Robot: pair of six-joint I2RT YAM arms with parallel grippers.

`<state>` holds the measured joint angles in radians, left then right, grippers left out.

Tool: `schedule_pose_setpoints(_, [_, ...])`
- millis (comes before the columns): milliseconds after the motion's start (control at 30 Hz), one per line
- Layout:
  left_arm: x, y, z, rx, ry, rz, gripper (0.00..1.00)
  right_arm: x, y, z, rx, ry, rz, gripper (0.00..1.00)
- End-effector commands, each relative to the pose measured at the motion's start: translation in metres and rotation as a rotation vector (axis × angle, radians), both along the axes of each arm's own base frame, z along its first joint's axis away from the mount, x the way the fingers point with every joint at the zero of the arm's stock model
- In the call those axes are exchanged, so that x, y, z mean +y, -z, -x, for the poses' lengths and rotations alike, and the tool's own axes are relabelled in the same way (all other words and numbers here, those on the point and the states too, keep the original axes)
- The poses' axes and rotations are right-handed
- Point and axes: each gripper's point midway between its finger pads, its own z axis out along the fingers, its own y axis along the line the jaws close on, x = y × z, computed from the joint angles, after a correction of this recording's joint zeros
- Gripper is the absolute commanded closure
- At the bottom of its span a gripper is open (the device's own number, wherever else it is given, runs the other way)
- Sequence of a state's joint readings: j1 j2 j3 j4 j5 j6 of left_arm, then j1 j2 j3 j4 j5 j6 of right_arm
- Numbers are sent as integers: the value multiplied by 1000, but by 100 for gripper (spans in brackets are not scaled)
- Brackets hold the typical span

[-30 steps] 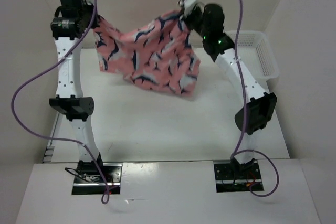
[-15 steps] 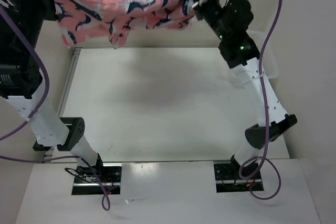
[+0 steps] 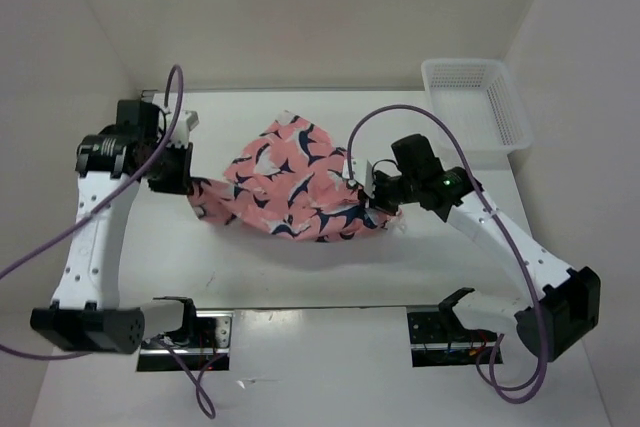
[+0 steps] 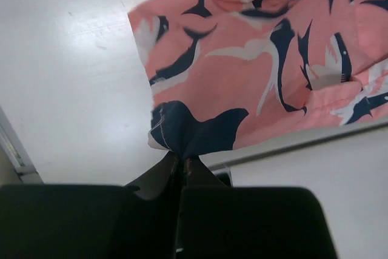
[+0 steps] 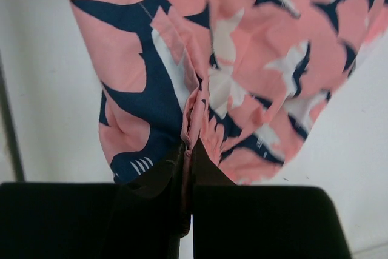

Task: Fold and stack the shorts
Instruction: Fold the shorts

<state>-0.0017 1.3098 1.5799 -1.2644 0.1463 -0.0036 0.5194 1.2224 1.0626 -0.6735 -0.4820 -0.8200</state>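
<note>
My right gripper should pull to the right in the top view, over the bare tabletop short of the basket, and let go of the shorts' fold, because the shorts are wrinkled.
The salmon-pink shorts (image 3: 285, 182) with navy-and-white shark print lie stretched across the middle of the table between my two grippers. My left gripper (image 3: 188, 179) is shut on the shorts' left corner, and in the left wrist view (image 4: 180, 157) a navy patch of cloth (image 4: 242, 77) is pinched between the fingertips. On the right end, my right gripper (image 3: 368, 205) is shut on a bunched fold. The right wrist view (image 5: 189, 150) shows pink fabric (image 5: 242, 59) squeezed between the jaws and hanging over them.
A white plastic mesh basket (image 3: 475, 104) stands at the table's back right corner. White walls enclose the table on the left, back and right. The arm bases sit at the near edge.
Both arms came down from high at the back, where they held the shorts in the air, to low over the table. The shorts now rest on the table, both grips unchanged.
</note>
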Motion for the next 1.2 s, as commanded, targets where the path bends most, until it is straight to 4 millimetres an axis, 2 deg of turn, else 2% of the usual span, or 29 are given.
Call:
schedule_pose_setpoints(0, [-9,-23,51,-113,33,46,100,6,-15,32,5,-119,-76,100])
schedule_pose_setpoints(133, [-9,-24,52,-121,33,46,100,4,-5,36,29,-118,-64,100])
schedule_pose_setpoints(200, [-12,-28,37,-122,41,57,100,1,1,30,30,-72,-52,100])
schedule_pose_setpoints(233, [-13,-38,25,-160,47,64,100,1,-1,25,28,-39,-59,100])
schedule_pose_setpoints(267, [-13,-36,6,-157,47,64,100,-3,6,24,58,34,-57,100])
schedule_pose_setpoints(400, [-15,-66,-82,-315,59,69,100,-17,23,23,133,151,-61,100])
schedule_pose_setpoints(433, [-15,-52,-109,-280,57,70,100,-21,26,22,160,183,-70,100])
schedule_pose_setpoints(467, [-18,-54,-125,-289,66,81,100,-36,39,17,238,273,-69,100])
schedule_pose_setpoints(500, [-23,-76,-145,-354,81,81,100,-41,42,15,250,276,-73,100])
schedule_pose_setpoints(533, [-25,-53,-169,-301,80,74,100,-48,44,6,243,333,-79,100])
schedule_pose_setpoints(567, [-34,-52,-184,-314,97,68,100,-64,48,-7,260,426,-83,100])
schedule_pose_setpoints(600, [-41,-47,-207,-317,107,61,100,-68,47,-14,265,448,-90,100])
schedule_pose_setpoints(667, [-59,-38,-228,-323,131,40,100,-89,59,-27,318,544,-89,100])
schedule_pose_setpoints(700, [-66,-14,-243,-282,138,31,100,-95,62,-32,329,575,-94,100])
schedule_pose_setpoints(733, [-79,-26,-254,-334,156,31,100,-101,65,-39,330,614,-101,100])
schedule_pose_setpoints(767, [-79,-22,-264,-339,150,23,100,-113,71,-45,344,664,-99,100])
schedule_pose_setpoints(800, [-88,1,-276,-308,163,23,100,-119,76,-48,341,688,-91,100])
schedule_pose_setpoints(833, [-90,-19,-288,-375,163,28,100,-123,76,-49,341,700,-93,100])
schedule_pose_setpoints(867, [-99,1,-301,-356,175,29,100,-127,86,-47,372,713,-82,100])
schedule_pose_setpoints(967, [-118,4,-325,-423,182,10,100,-133,93,-50,378,730,-65,100])
schedule_pose_setpoints(1000, [-117,6,-331,-435,172,1,100,-136,101,-48,400,740,-57,100])
schedule_pose_setpoints(1033, [-125,12,-332,-433,178,-6,100,-138,100,-51,387,747,-54,100])
schedule_pose_setpoints(1067, [-123,29,-340,-415,166,-24,100,-138,105,-50,401,748,-48,100])
schedule_pose_setpoints(1133, [-134,36,-341,-415,176,-35,100,-139,111,-50,408,755,-36,100])
schedule_pose_setpoints(1167, [-135,53,-343,-388,177,-39,100,-142,114,-53,402,766,-25,100])
